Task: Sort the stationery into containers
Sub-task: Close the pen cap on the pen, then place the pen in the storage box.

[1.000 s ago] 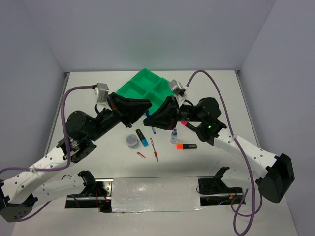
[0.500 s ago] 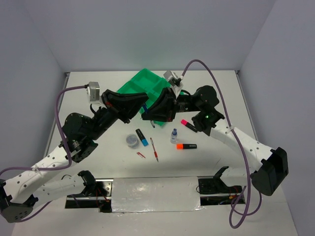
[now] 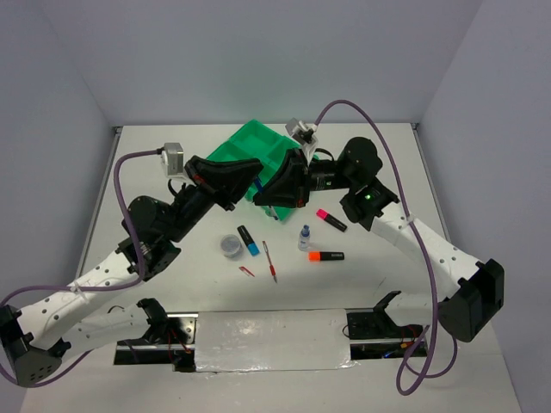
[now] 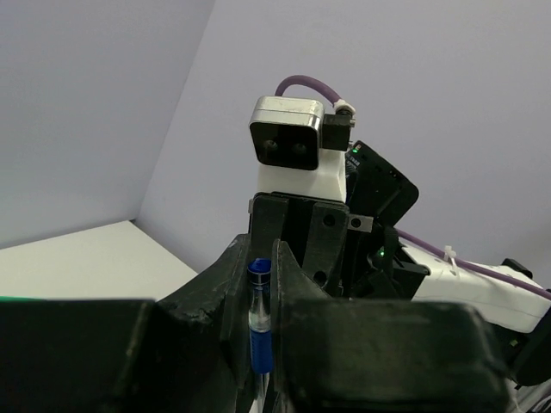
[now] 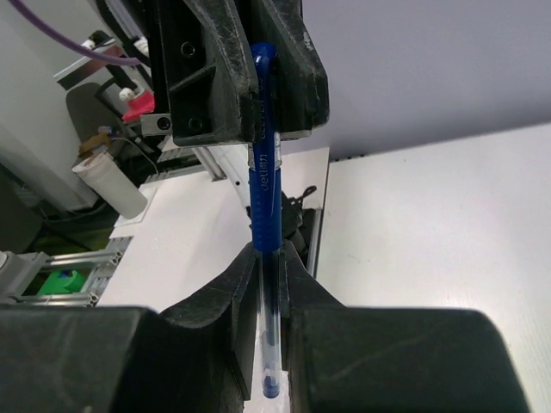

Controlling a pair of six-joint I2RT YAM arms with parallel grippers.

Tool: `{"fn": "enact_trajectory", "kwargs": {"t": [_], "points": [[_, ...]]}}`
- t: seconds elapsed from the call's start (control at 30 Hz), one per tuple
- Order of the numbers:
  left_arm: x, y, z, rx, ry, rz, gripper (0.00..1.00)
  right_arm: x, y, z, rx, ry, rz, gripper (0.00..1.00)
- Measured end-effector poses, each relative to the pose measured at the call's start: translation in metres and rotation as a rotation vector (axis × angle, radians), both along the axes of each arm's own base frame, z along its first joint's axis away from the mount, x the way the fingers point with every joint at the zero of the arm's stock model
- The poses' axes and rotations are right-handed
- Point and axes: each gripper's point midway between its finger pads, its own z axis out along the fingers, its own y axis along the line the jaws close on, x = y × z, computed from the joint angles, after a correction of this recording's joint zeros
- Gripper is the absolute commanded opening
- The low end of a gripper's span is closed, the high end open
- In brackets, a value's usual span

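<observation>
The right gripper's fingers point sideways at the left gripper, so it moves outward next, turns them downward and lowers into the green tray's near section (image 3: 278, 209).
A thin blue pen (image 3: 258, 184) is held in the air between both grippers, just in front of the green four-compartment tray (image 3: 251, 144). My left gripper (image 3: 252, 177) is shut on its capped end (image 4: 259, 314). My right gripper (image 3: 265, 198) is shut on its clear tip end (image 5: 266, 185), facing the left gripper's fingers (image 5: 293, 77). On the table lie a pink-capped highlighter (image 3: 331, 219), an orange-capped highlighter (image 3: 325, 255), a blue-capped highlighter (image 3: 249, 241), a red pen (image 3: 270, 262), a small clear bottle (image 3: 304, 238) and a round grey tin (image 3: 231, 247).
A small red piece (image 3: 247, 272) lies beside the red pen. White walls close in the table at the back and sides. A taped metal strip (image 3: 271, 340) runs along the near edge between the arm bases.
Both grippers have moved together with the blue pen, a little towards the tray. The items on the table have not moved.
</observation>
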Motion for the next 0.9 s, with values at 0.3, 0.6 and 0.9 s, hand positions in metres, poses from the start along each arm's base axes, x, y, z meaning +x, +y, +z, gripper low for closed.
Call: {"fn": "enact_trajectory", "kwargs": {"t": [0.3, 0.6, 0.9], "points": [[0.017, 0.009, -0.008, 0.024, 0.117, 0.095, 0.30, 0.017, 0.002, -0.022, -0.021, 0.021, -0.080, 0.00], [0.034, 0.046, -0.083, 0.344, 0.447, 0.361, 0.99, 0.048, 0.020, -0.082, 0.003, 0.063, -0.230, 0.00], [0.013, 0.137, 0.027, 0.155, 0.350, 0.596, 0.99, 0.154, 0.035, -0.097, -0.151, 0.006, -0.499, 0.00]]}}
